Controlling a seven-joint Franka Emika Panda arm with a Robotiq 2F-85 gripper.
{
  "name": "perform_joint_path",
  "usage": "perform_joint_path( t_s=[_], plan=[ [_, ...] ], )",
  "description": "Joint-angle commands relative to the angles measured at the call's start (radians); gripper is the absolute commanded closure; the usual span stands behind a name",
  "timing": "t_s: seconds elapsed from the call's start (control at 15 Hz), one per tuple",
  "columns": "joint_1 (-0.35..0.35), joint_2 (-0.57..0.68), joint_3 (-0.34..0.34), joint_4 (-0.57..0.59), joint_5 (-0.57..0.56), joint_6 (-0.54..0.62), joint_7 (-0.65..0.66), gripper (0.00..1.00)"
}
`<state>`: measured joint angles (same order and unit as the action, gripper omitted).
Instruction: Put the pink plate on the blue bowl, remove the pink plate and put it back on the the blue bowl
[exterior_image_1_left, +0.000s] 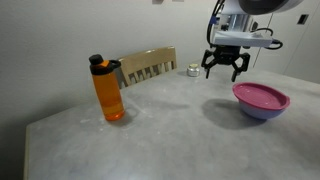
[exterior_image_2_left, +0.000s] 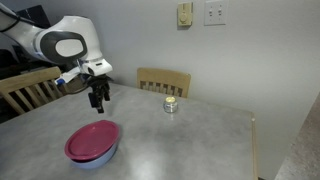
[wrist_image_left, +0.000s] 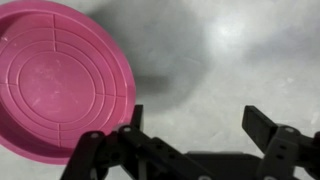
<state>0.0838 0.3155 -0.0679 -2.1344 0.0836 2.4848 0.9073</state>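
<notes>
My gripper shifts to the left in the wrist view next, then down astride the plate's rim, as my fingers hang beside the plate (exterior_image_1_left: 261, 95).
The pink plate (exterior_image_1_left: 261, 95) lies on top of the blue bowl (exterior_image_1_left: 259, 111) on the grey table in both exterior views; the plate (exterior_image_2_left: 92, 139) covers the bowl (exterior_image_2_left: 97, 157) there too. In the wrist view the plate (wrist_image_left: 60, 80) fills the upper left, underside rings showing; the bowl is hidden beneath it. My gripper (exterior_image_1_left: 226, 70) hangs open and empty above the table, behind and beside the bowl. It also shows in an exterior view (exterior_image_2_left: 97, 101) and in the wrist view (wrist_image_left: 195, 125) over bare table.
An orange water bottle (exterior_image_1_left: 108, 90) with a black cap stands on the table. A small glass jar (exterior_image_2_left: 171, 104) sits near the far edge. A wooden chair (exterior_image_2_left: 164, 80) stands behind the table, another chair (exterior_image_2_left: 25, 90) at the side.
</notes>
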Motion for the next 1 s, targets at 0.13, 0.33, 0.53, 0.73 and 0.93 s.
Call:
perform_joint_path(
  t_s=[0.13, 0.33, 0.53, 0.73, 0.93],
  plan=[
    [-0.031, -0.03, 0.006, -0.109, 0.076, 0.1, -0.052, 0.0],
    [-0.041, -0.007, 0.01, -0.093, 0.084, 0.074, -0.075, 0.0],
    [-0.055, 0.027, 0.011, -0.066, 0.101, 0.042, -0.11, 0.04],
    [-0.062, 0.042, 0.007, -0.058, 0.113, 0.027, -0.137, 0.28],
    [-0.063, 0.055, 0.004, -0.052, 0.111, 0.02, -0.147, 0.53]
  ],
)
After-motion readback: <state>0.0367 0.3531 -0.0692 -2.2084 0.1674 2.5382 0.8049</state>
